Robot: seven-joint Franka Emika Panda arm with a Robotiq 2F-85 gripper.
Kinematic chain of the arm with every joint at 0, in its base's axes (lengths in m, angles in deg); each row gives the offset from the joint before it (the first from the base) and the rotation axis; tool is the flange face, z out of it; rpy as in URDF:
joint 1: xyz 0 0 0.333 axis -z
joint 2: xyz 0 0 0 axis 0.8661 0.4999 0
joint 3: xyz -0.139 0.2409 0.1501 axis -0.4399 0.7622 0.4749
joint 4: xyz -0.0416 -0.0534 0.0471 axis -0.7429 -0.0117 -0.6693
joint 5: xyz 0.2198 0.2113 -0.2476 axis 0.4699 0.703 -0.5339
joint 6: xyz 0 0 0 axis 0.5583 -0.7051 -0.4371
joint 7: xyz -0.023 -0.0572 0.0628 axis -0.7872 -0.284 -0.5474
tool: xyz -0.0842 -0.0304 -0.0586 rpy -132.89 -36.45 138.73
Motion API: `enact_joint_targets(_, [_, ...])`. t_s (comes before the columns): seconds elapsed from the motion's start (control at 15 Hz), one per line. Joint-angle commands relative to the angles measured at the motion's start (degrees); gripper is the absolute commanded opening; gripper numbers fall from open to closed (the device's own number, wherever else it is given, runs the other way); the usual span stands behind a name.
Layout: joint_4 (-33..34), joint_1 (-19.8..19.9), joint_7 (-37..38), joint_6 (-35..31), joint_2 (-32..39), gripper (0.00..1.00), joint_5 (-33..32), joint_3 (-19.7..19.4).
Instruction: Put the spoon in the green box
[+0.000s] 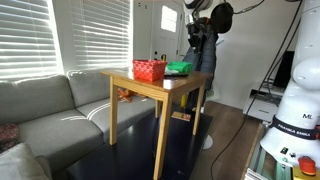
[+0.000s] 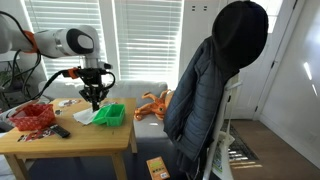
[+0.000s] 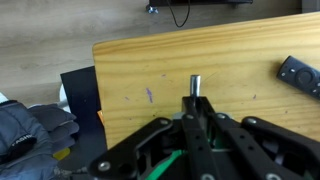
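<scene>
Next, my gripper moves over the box's open middle and down to let go, because the spoon's handle still hangs over bare wood beside the green box (image 2: 110,116).
In the wrist view my gripper (image 3: 196,108) is shut on the spoon. Its metal handle end (image 3: 196,82) sticks out beyond the fingertips over the wooden table (image 3: 170,65). A patch of green (image 3: 172,160) shows beneath the fingers. In an exterior view my gripper (image 2: 93,98) hangs just above the low green box (image 2: 110,116), at its near-left side. The green box also shows in an exterior view (image 1: 178,68) next to the red basket (image 1: 149,70). The spoon's bowl is hidden by the fingers.
The red latticed basket (image 2: 33,117) stands on the table's left end. A black remote (image 2: 60,131) and a white object (image 2: 83,116) lie between it and the box. An orange toy (image 2: 152,103) lies behind the box. A dark jacket (image 2: 215,90) hangs on a coat stand beside the table.
</scene>
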Motion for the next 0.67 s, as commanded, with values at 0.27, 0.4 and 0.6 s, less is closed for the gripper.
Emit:
enact_joint_targets(0.27, [9.76, 2.09, -1.46, 3.38, 8.98, 0.02, 0.04, -0.02])
enact_joint_targets(0.4, [11.27, 2.47, -1.31, 3.33, 10.93, 0.02, 0.07, -0.02])
enact_joint_targets(0.6, [13.63, 2.78, -1.34, 2.93, 13.66, 0.02, 0.34, 0.26])
